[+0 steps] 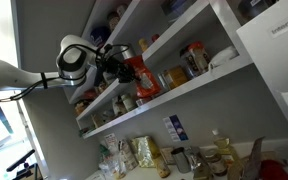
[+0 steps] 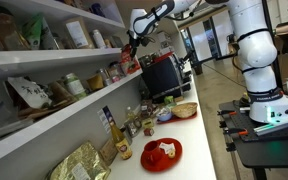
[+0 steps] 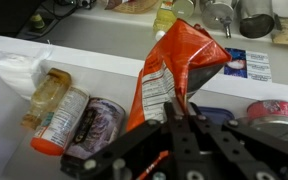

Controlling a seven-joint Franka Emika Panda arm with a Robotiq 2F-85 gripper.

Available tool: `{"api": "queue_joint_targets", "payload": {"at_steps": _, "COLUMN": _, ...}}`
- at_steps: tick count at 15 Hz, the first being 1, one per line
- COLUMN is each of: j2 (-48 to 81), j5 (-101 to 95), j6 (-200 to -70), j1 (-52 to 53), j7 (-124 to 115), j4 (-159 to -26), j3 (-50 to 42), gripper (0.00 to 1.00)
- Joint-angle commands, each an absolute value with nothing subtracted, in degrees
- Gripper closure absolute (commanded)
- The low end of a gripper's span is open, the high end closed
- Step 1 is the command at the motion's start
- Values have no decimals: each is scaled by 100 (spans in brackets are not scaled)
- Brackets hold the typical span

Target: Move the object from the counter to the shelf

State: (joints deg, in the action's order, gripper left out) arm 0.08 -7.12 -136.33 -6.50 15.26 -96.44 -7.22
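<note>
My gripper should next move deeper and lower over the white shelf [image 3: 114,62], into the gap [image 3: 137,112] beside the purple can, to let go of the packet, because the packet still sticks out past the shelf's front edge.
My gripper [image 3: 179,115] is shut on the upper edge of the red-orange food packet [image 3: 174,62], whose pale printed patch faces the wrist camera. The packet hangs from the jaws over the thick white shelf [image 3: 114,62], between the jars on it. I cannot tell whether its lower end touches the board. In both exterior views the gripper [image 1: 119,62] [image 2: 136,40] holds the packet [image 1: 142,76] [image 2: 132,62] at the level of the lowest shelf [image 1: 199,88] [image 2: 54,122]. The pale counter [image 2: 189,130] lies below.
On the shelf, a tipped orange-lidded jar [image 3: 59,112] and a purple can [image 3: 96,125] lie left of the packet, and a blue lid [image 3: 219,115] and a red tin [image 3: 274,110] lie right of it. Bottles [image 1: 209,158] and yellowish bags [image 2: 82,165] stand on the counter, along with a red plate [image 2: 162,153].
</note>
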Motion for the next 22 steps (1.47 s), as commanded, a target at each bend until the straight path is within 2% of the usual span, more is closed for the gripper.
{"api": "queue_joint_targets", "payload": {"at_steps": 1, "j2": 324, "j5": -967, "j6": -13969, "j1": -629, "j7": 1215, "j4": -9328, "j3": -670, "gripper": 99}}
{"api": "queue_joint_targets", "payload": {"at_steps": 8, "j2": 929, "j5": -966, "j6": -14115, "j1": -613, "j7": 1085, "j4": -8870, "j3": -632, "gripper": 99}}
{"api": "queue_joint_targets", "payload": {"at_steps": 22, "j2": 2098, "j5": -861, "j6": -13515, "j1": -541, "j7": 1117, "j4": -7151, "j3": -435, "gripper": 99}}
